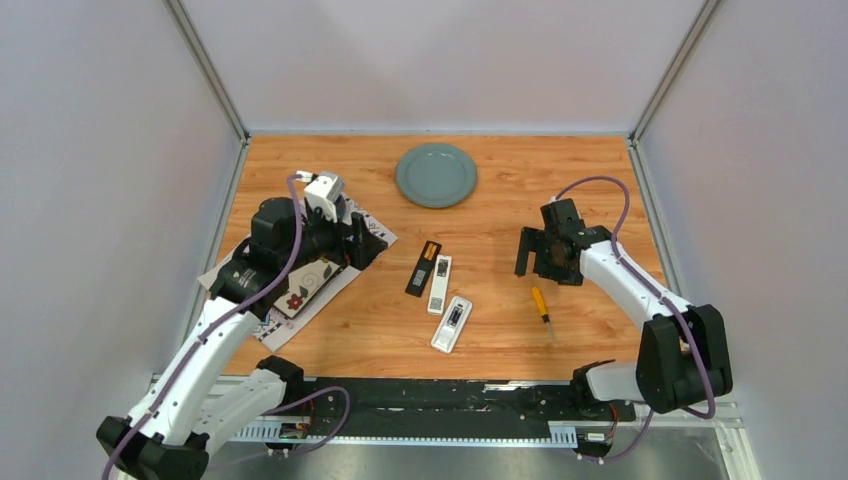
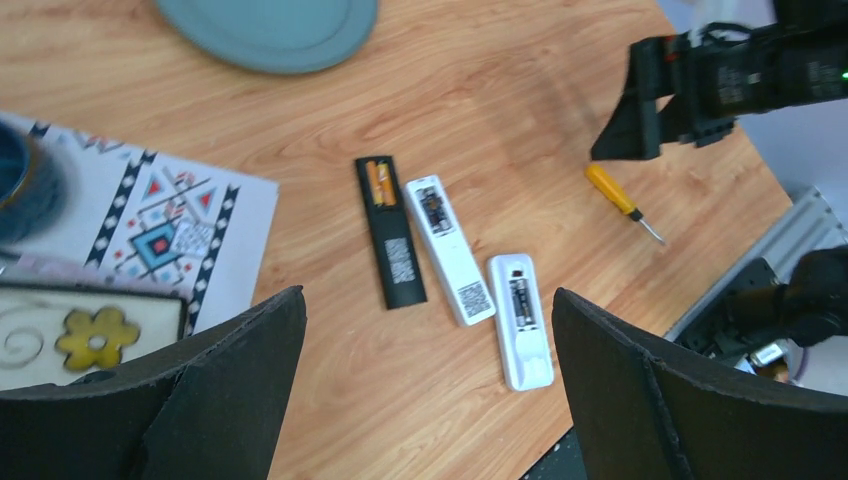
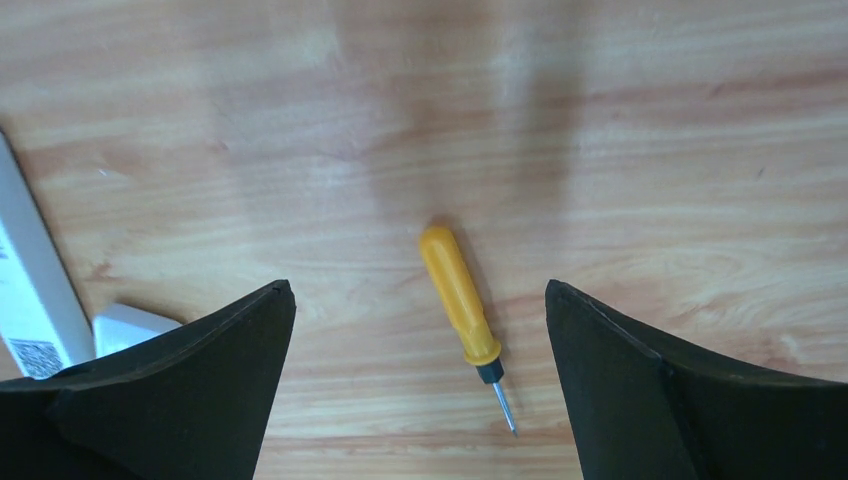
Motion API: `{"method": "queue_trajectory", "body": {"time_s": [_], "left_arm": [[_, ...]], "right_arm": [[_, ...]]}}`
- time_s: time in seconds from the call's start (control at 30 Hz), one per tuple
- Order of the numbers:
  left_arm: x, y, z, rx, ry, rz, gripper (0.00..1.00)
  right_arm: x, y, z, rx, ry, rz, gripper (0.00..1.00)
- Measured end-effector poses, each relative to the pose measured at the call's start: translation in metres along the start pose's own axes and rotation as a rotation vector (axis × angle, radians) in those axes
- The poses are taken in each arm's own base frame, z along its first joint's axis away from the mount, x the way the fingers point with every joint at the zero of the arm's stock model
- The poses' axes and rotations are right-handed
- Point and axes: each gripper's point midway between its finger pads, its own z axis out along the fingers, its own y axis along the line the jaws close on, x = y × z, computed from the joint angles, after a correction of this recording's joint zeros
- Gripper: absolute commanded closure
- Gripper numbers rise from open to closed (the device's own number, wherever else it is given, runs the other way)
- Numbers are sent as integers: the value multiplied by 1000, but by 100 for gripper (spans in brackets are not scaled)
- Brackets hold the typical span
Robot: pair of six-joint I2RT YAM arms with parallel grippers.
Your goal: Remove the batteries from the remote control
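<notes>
The screwdriver's yellow handle [image 1: 538, 299] [image 3: 459, 295] is still below the open fingers of my right gripper and a little nearer my base, so I will lower the gripper and bring it slightly back onto the handle next.
Three remotes lie back-up at mid-table with their battery bays uncovered: a black one [image 1: 423, 268] [image 2: 392, 240], a long white one [image 1: 439, 284] [image 2: 452, 255] and a short white one [image 1: 452, 323] [image 2: 524, 340]. Orange batteries [image 2: 379, 183] sit in the black remote. Dark batteries sit in the long white remote [image 2: 434, 210] and the short white one [image 2: 520, 299]. My left gripper [image 1: 362, 243] [image 2: 428, 300] is open and empty, above the table left of the remotes. My right gripper [image 1: 540, 252] [image 3: 420, 290] is open and empty, hovering over the yellow-handled screwdriver [image 1: 541, 307] [image 3: 460, 295].
A grey-green plate [image 1: 436, 175] [image 2: 270, 30] sits at the back centre. A patterned cloth [image 1: 300, 290] [image 2: 150, 215] with a flower picture [image 2: 90, 330] and a blue cup [image 2: 20, 190] lies at the left under my left arm. The right arm also shows in the left wrist view [image 2: 700, 90].
</notes>
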Motion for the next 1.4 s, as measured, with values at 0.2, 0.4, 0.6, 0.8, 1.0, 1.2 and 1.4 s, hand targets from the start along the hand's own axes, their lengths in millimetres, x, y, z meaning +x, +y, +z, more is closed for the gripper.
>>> {"method": "queue_trajectory", "body": {"time_s": [0.2,0.4,0.6,0.8,1.0,1.2,1.4], "left_arm": [[-24,-36,15,99,25,57,0],[-34,-41,18,107,22,62,0],[-36,-41,15,101,20,63,0],[-35,-38,9,73,18,62,0],[-41,-36,-2,45,-23,53,0],[-35,-36,-4,51,-23,42,1],[-17,-34,15,65,64,3,5]], "right_arm": [[39,-7,11,4,121,1,29],[53,-5,19,-6,180,6,44],[65,-10,34,33,247,-2,55],[69,-9,40,28,272,-11,100],[69,-1,39,-21,276,-35,100],[53,21,28,-133,242,-46,100],[2,54,-17,-299,43,-51,100]]}}
